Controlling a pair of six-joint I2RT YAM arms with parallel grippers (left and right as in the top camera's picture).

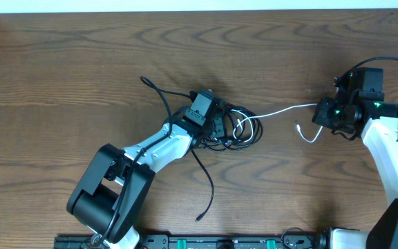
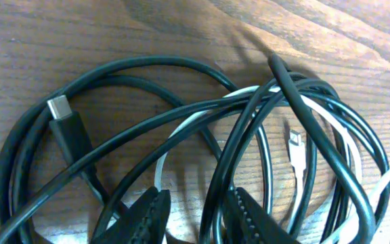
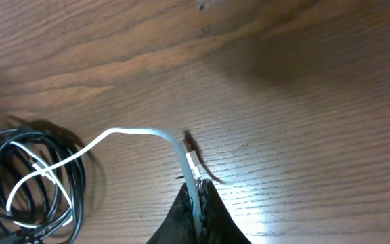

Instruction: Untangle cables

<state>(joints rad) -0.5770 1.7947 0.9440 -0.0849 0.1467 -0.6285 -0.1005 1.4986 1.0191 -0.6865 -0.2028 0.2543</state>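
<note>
My right gripper will next move a little farther from the black tangle (image 3: 73, 183) and release the white cable over the bare wood, where its loose end is already clear.
A tangle of black cables (image 1: 240, 130) lies mid-table, with a white cable (image 1: 285, 111) looped through it and running right. My left gripper (image 1: 216, 128) sits low over the tangle. In the left wrist view its jaws (image 2: 198, 202) are open and straddle black strands (image 2: 215, 183). A black USB-C plug (image 2: 61, 112) and a small white plug (image 2: 294, 139) show there. My right gripper (image 1: 323, 112) is shut on the white cable (image 3: 134, 132), drawn out from the black tangle (image 3: 73, 183). In the right wrist view its jaws (image 3: 198, 196) pinch the cord. The cord's free end (image 1: 308, 135) curls below.
The left arm's own black cable loops to the upper left of the tangle. Another (image 1: 206, 187) trails down toward the front edge. The wooden table (image 1: 81, 62) surrounds them. The arm bases stand at the front edge (image 1: 185, 242).
</note>
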